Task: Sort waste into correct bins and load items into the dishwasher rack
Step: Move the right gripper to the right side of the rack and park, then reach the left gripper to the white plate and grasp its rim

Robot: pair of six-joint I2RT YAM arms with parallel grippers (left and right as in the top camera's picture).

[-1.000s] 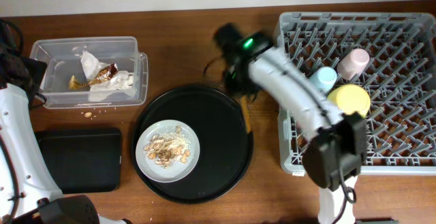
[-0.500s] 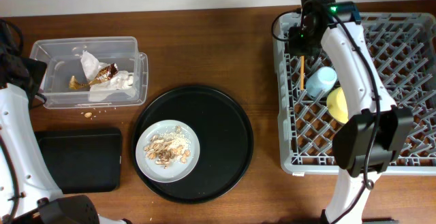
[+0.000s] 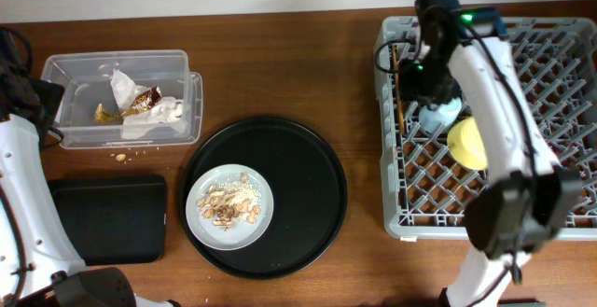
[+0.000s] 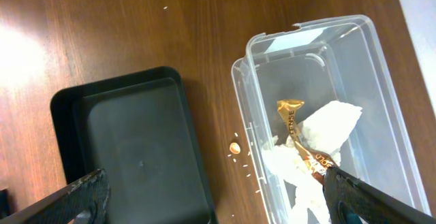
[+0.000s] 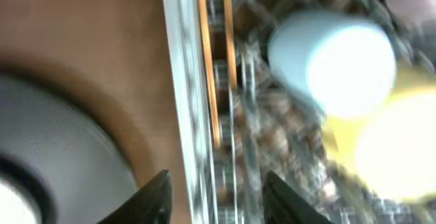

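Observation:
Next I will swing my left gripper toward the right in the overhead view and lower it onto the plate's rack-side rim, which stands clear of the food scraps [image 3: 227, 204].
The grey dishwasher rack [image 3: 560, 204] fills the right side. The wooden chopsticks [image 3: 401, 102] lie in its left column; they also show in the right wrist view [image 5: 214, 81]. My right gripper [image 5: 218, 197] is open and empty just above them, over the rack's left edge. The blue cup [image 3: 438, 116] and yellow bowl [image 3: 466, 144] sit in the rack; my right arm hides the pink cup. The grey plate [image 3: 229, 237] holds food scraps [image 3: 227, 204]. The clear tub [image 3: 75, 69] holds paper [image 3: 163, 113] and wrappers [image 3: 140, 99]. My left gripper [image 4: 218, 207] is open between the black tray [image 4: 136, 149] and the tub [image 4: 381, 135].
The plate sits on a large round black tray [image 3: 298, 186] in the middle. A loose crumb [image 3: 121, 156] lies on the wood in front of the tub. The shallow black tray [image 3: 110, 218] is at the front left.
My right arm carried the chopsticks from the round tray's edge to the rack and let them go in the left column. The left arm has not moved.

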